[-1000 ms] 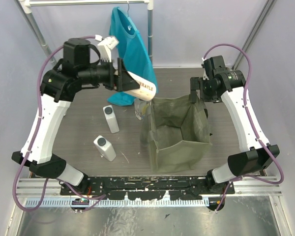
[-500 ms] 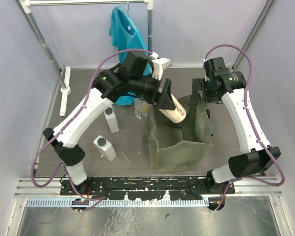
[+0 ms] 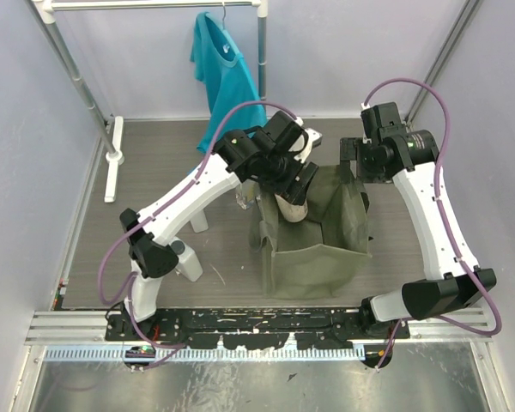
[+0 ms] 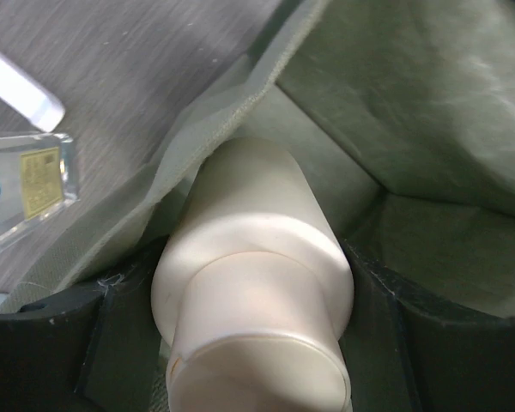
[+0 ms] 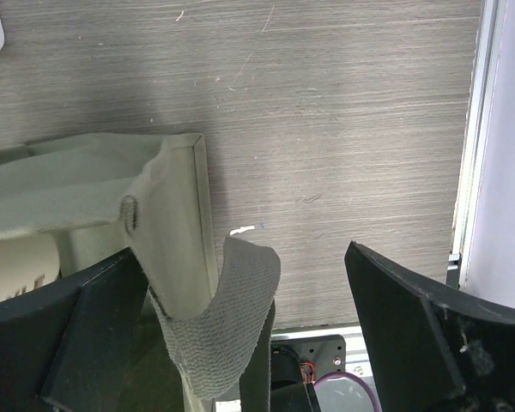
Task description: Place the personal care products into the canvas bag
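Observation:
My left gripper lowers next and brings the white bottle back onto the bag's bottom to release it, because the bottle still hangs tilted in the bag's opening.
My left gripper [image 3: 296, 190] is shut on the white bottle with the beige round cap [image 3: 290, 209] and holds it tilted in the mouth of the olive canvas bag [image 3: 313, 251]. In the left wrist view the bottle [image 4: 253, 257] points down into the bag's inside [image 4: 412, 112]. My right gripper [image 3: 357, 165] is open at the bag's far right corner, with the bag's strap [image 5: 227, 326] lying loose between its fingers [image 5: 77, 335]. The clear bottle [image 3: 243, 197] stands just left of the bag. Two white rectangular bottles [image 3: 194, 221] [image 3: 187, 259] stand further left, partly hidden by my left arm.
A teal T-shirt [image 3: 227, 77] hangs from a metal rack [image 3: 154, 5] at the back. The rack's white foot [image 3: 112, 159] lies at the far left of the table. The clear bottle also shows in the left wrist view [image 4: 30, 184], outside the bag's wall.
My left arm has swung right with the beige-capped bottle, from left of the bag to over it, and lowered it into the opening. The right arm has barely moved.

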